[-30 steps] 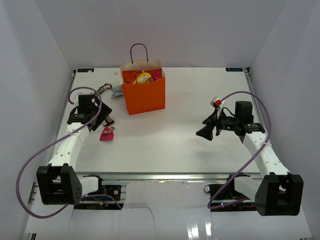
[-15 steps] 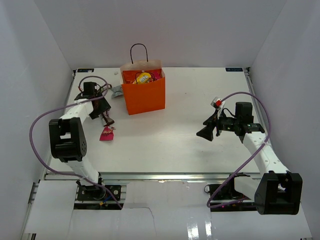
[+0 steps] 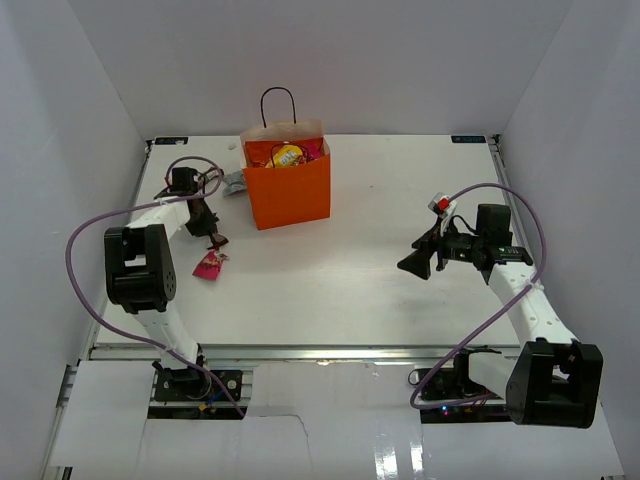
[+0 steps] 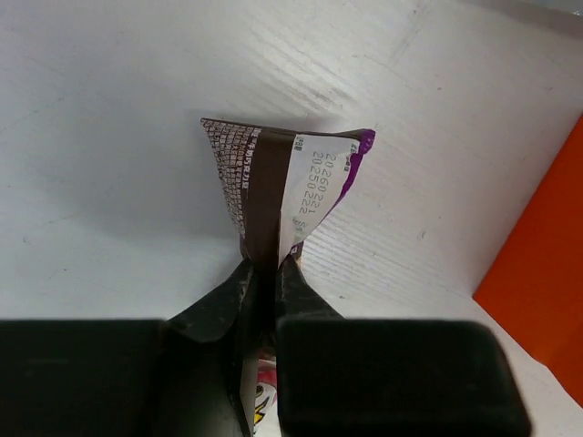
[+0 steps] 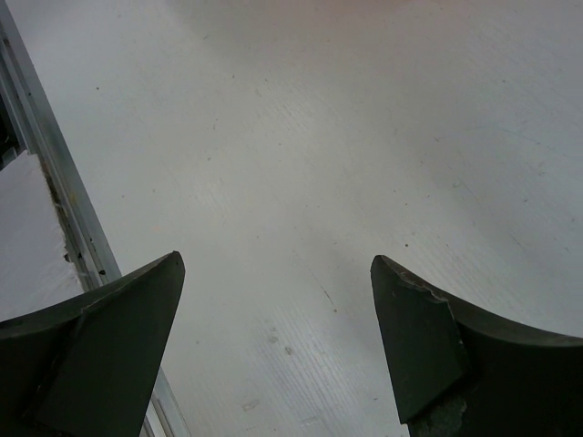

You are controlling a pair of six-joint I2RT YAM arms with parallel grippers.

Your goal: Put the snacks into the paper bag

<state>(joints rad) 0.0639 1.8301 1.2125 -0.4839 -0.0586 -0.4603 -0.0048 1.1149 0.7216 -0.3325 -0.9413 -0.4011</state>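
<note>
My left gripper lifts the dark brown packet high next, then carries the packet over the orange bag's opening (image 3: 286, 153).
The orange paper bag (image 3: 290, 195) stands upright at the back centre, with yellow and pink snacks (image 3: 287, 154) showing inside its mouth. My left gripper (image 3: 211, 231) is to the left of the bag, shut on a dark brown packet (image 4: 273, 187) whose free end lies on the table; the bag's orange wall (image 4: 547, 273) fills the right edge of the left wrist view. A magenta packet (image 3: 209, 264) lies just in front of that gripper. A silver-grey packet (image 3: 234, 181) lies by the bag's left side. My right gripper (image 3: 412, 263) hovers open at the right, nothing between its fingers (image 5: 118, 319).
The white table (image 3: 340, 280) is walled in white on three sides. A metal rail (image 5: 55, 182) along the table's edge shows in the right wrist view. Purple cables loop from both arms.
My left gripper has closed on the dark brown packet, and the left arm has come down toward the table. The right arm has barely shifted.
</note>
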